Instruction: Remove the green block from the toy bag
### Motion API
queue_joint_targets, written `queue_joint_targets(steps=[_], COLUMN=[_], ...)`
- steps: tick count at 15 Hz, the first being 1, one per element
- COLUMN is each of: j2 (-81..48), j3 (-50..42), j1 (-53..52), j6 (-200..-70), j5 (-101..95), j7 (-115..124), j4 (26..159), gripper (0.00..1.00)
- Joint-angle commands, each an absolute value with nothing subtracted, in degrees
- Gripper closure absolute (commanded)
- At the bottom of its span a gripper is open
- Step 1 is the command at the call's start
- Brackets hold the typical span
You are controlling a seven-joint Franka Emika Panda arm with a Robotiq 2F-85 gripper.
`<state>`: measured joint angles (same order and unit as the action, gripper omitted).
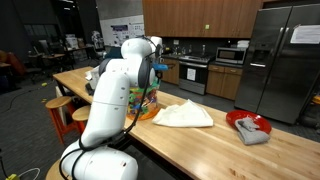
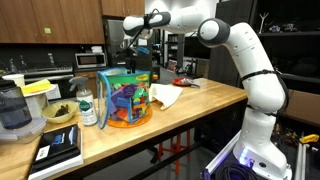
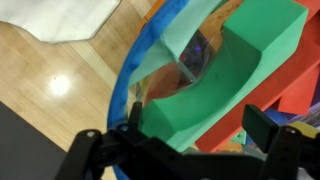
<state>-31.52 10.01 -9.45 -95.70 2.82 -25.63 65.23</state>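
I will next lower my gripper over the green block's end by the toy bag's blue rim and close, since that end is below my gripper, between its open fingers.
The toy bag [image 2: 125, 100], clear with a blue rim and full of multicoloured pieces, stands on the wooden counter; it also shows in an exterior view [image 1: 146, 102]. My gripper [image 2: 135, 58] hangs at the bag's mouth, pointing down. In the wrist view the green block [image 3: 215, 85] lies slanted among red and blue pieces inside the blue rim. It fills only part of the space between my spread fingers [image 3: 190, 140], with a red piece beside it. The left finger is against the block's lower end. The right finger stands over a red piece beside it. The jaws look open around the block.
A flat white cloth [image 1: 184, 115] lies on the counter next to the bag. A red plate [image 1: 249, 127] with a grey rag sits farther along. A bottle [image 2: 87, 105], a basket [image 2: 15, 108] and a book [image 2: 58, 148] stand on the bag's other side.
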Motion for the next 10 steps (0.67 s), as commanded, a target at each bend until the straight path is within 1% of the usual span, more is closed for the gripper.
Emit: queue_joint_targets(steps=[1,10], j2=[-31.16,-29.98], j3=[10.51,9.22], j1=[-9.62,-10.92], j6=[-97.39,-99.66], j5=[3.12,-3.21], j7=[-26.35,-25.84], j4=[66.75,68.45], gripper=[0.0,0.0])
